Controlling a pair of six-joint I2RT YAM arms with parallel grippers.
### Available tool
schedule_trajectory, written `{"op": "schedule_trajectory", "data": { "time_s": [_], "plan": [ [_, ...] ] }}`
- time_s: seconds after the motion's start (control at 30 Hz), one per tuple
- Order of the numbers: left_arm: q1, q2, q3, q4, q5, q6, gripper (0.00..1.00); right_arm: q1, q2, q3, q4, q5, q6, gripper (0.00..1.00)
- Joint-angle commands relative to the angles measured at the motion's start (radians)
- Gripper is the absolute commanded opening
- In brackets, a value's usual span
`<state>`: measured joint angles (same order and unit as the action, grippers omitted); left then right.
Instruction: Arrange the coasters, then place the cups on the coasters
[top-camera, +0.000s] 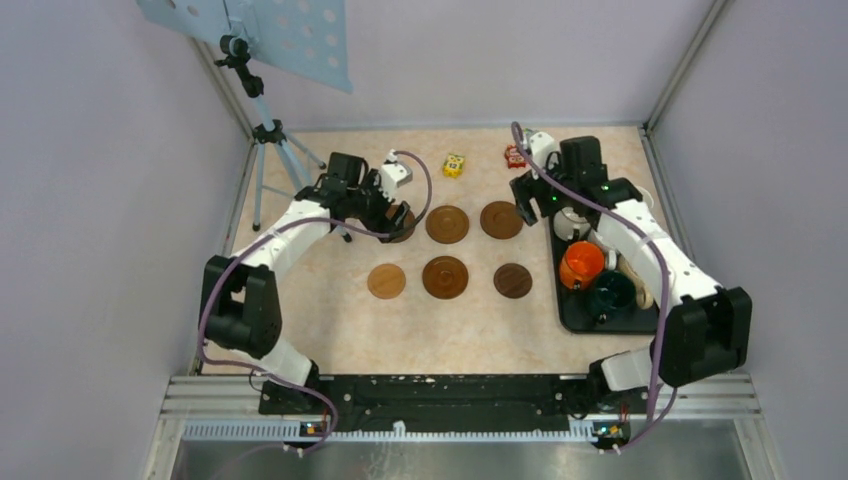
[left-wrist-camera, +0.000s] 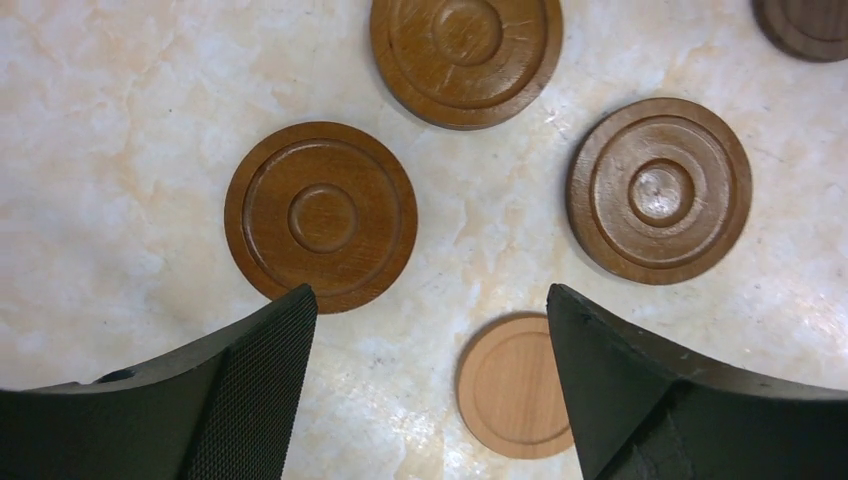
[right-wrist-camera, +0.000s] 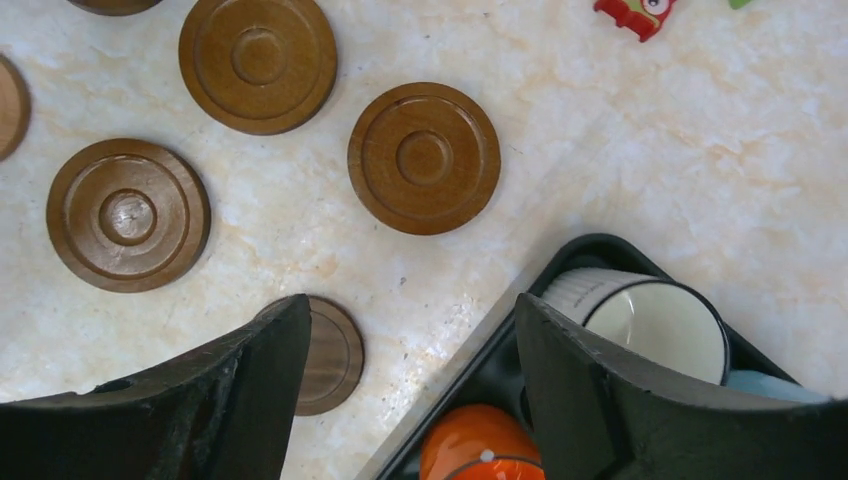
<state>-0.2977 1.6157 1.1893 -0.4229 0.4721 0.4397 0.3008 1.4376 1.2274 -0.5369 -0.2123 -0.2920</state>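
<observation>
Next, my right gripper moves to the right in the top view, past the white cup (right-wrist-camera: 655, 325), and lowers beside the light-blue cup (right-wrist-camera: 776, 385), which stands there.
Six round wooden coasters lie in two rows on the table: back middle (top-camera: 447, 224), back right (top-camera: 501, 220), light front left (top-camera: 386, 281), front middle (top-camera: 445, 277), dark front right (top-camera: 513, 280). The back-left coaster (top-camera: 405, 225) is half hidden under my left gripper (top-camera: 388, 212). That gripper (left-wrist-camera: 428, 300) is open and empty above the coasters, with a brown coaster (left-wrist-camera: 321, 216) by its left finger. The cups stand in the black tray (top-camera: 570, 310): orange (top-camera: 581, 264), dark green (top-camera: 611, 294), white (top-camera: 572, 222). My right gripper (right-wrist-camera: 410, 305) is open over the tray's edge, beside a white dark-rimmed cup (right-wrist-camera: 655, 325).
A yellow toy block (top-camera: 454, 165) and a red one (top-camera: 515, 156) lie at the back of the table. A tripod (top-camera: 270, 150) with a blue perforated sheet stands at the back left. Grey walls close the table in on three sides.
</observation>
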Motion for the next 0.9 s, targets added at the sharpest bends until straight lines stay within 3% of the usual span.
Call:
{"op": "schedule_trajectory", "data": {
  "time_s": [0.0,0.07,0.17,0.33,0.5,0.87],
  "plan": [
    [-0.014,-0.097,-0.052,-0.063,0.067,-0.005,0.93,-0.052,-0.110,0.041,-0.109,-0.047,0.030,0.75],
    [-0.023,-0.132,-0.085,-0.062,0.076,0.000,0.99,-0.078,-0.153,0.042,-0.169,-0.032,0.014,0.75],
    [-0.033,-0.168,-0.115,-0.063,0.092,0.004,0.99,-0.175,-0.169,0.074,-0.258,-0.051,-0.021,0.75],
    [-0.054,-0.198,-0.123,-0.066,0.127,-0.011,0.99,-0.484,-0.092,0.154,-0.387,-0.132,-0.141,0.74],
    [-0.066,-0.217,-0.121,-0.046,0.158,-0.035,0.99,-0.688,-0.019,0.189,-0.430,-0.143,-0.272,0.71],
    [-0.066,-0.232,-0.138,-0.038,0.207,-0.038,0.99,-0.725,0.158,0.187,-0.327,0.017,-0.325,0.54]
  ]
}}
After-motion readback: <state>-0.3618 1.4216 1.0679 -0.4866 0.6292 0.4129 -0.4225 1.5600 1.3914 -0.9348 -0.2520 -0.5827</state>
